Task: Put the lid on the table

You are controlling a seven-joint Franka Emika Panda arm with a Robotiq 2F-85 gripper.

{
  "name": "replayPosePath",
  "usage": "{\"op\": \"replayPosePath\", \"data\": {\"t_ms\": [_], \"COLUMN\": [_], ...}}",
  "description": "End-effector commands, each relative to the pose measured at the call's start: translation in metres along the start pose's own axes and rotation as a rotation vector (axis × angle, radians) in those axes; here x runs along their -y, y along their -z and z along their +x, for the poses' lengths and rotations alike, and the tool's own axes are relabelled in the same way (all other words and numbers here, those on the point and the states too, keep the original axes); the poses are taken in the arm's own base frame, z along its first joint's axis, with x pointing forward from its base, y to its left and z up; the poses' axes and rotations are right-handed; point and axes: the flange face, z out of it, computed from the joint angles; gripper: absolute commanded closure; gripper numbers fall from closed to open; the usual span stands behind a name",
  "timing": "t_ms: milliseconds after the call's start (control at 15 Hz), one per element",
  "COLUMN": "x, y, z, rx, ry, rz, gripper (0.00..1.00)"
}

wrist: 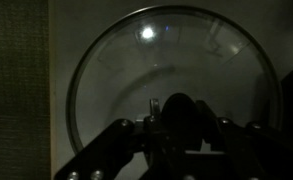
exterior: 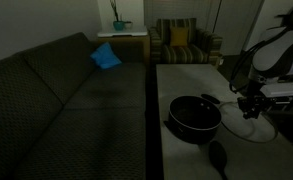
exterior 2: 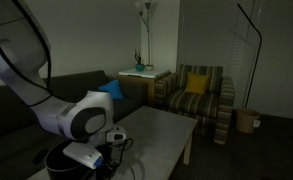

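Observation:
My gripper should next lower beside the black pot (exterior: 193, 116) until the lid rests on the bare tabletop below, then release the knob.
The see-through round lid (wrist: 166, 75) fills the wrist view, with its dark centre knob (wrist: 178, 112) between my fingers. My gripper (wrist: 178, 125) is shut on the knob. In an exterior view the gripper (exterior: 251, 100) holds the lid (exterior: 254, 124) low over the pale grey table (exterior: 186, 75), just beside the black round pot (exterior: 193, 116). I cannot tell whether the lid's rim touches the table. In an exterior view the gripper (exterior 2: 112, 150) sits next to the pot (exterior 2: 71, 165) and the lid is hard to make out.
A small black spoon (exterior: 219, 156) lies on the table in front of the pot. A dark sofa (exterior: 66, 100) with a blue cushion (exterior: 106, 57) runs along the table's side. A striped armchair (exterior: 182, 42) stands beyond the far end. The room is dim.

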Motion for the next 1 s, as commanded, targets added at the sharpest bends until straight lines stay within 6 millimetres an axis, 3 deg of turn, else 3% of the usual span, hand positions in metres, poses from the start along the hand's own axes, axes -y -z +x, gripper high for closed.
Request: {"op": "replayPosePath", "data": {"t_ms": [0, 400, 733, 800, 867, 933], "x": [0.005, 0.003, 0.001, 0.002, 0.003, 0.003], "y": [-0.017, -0.053, -0.044, -0.043, -0.041, -0.034], "z": [0.011, 0.015, 0.024, 0.025, 0.027, 0.026], "rx": [-0.011, 0.028, 0.032, 0.033, 0.036, 0.042], "ry": [0.043, 0.092, 0.090, 0.090, 0.085, 0.088], "rz": [0.071, 0.100, 0.087, 0.082, 0.069, 0.062], "gripper": [0.85, 0.85, 0.85, 0.80, 0.36, 0.34]}}
